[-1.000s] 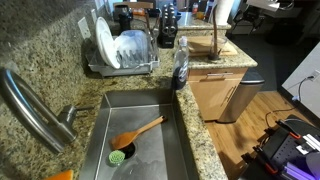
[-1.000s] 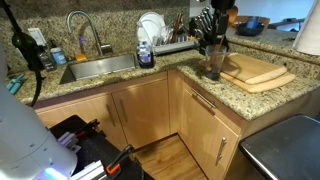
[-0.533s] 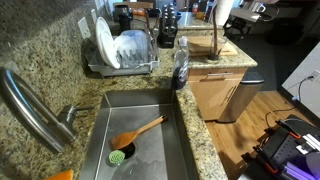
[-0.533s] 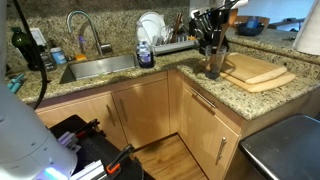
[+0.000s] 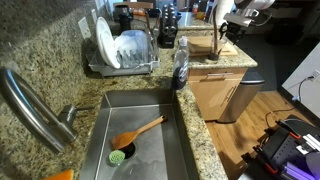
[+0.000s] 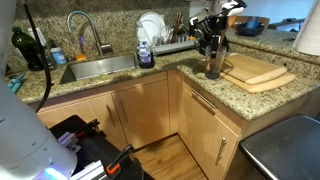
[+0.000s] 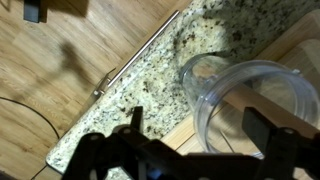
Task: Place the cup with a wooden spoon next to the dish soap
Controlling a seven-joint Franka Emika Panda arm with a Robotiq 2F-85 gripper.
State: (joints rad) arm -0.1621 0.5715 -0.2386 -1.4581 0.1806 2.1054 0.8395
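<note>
The clear cup's opening is under one of my open fingers, so next I need to lower my gripper and close it on the clear cup's side [image 6: 212,60] [image 7: 204,122] just below it, between the fingers.
The cup [image 6: 213,67] stands on the counter corner by the wooden cutting boards, with the wooden spoon [image 5: 214,36] upright in it. In the wrist view the cup [image 7: 205,100] looks see-through from above, and I cannot make out the spoon there. My gripper [image 7: 200,125] is open just above the cup, one finger left of the rim and one over its mouth. It also shows in both exterior views [image 6: 214,27] [image 5: 226,24]. The dish soap [image 5: 180,62] stands between sink and dish rack, and shows again in an exterior view [image 6: 146,54].
A sink [image 5: 150,105] holds a wooden spatula and a separate green scrub brush. A dish rack [image 5: 125,50] with plates stands behind the soap. Cutting boards [image 6: 255,72] lie beside the cup. Dark utensils [image 6: 200,22] stand behind it. The faucet [image 6: 82,25] rises over the sink.
My gripper has come down a little toward the cup and spoon. The cup, spoon and soap have not moved.
</note>
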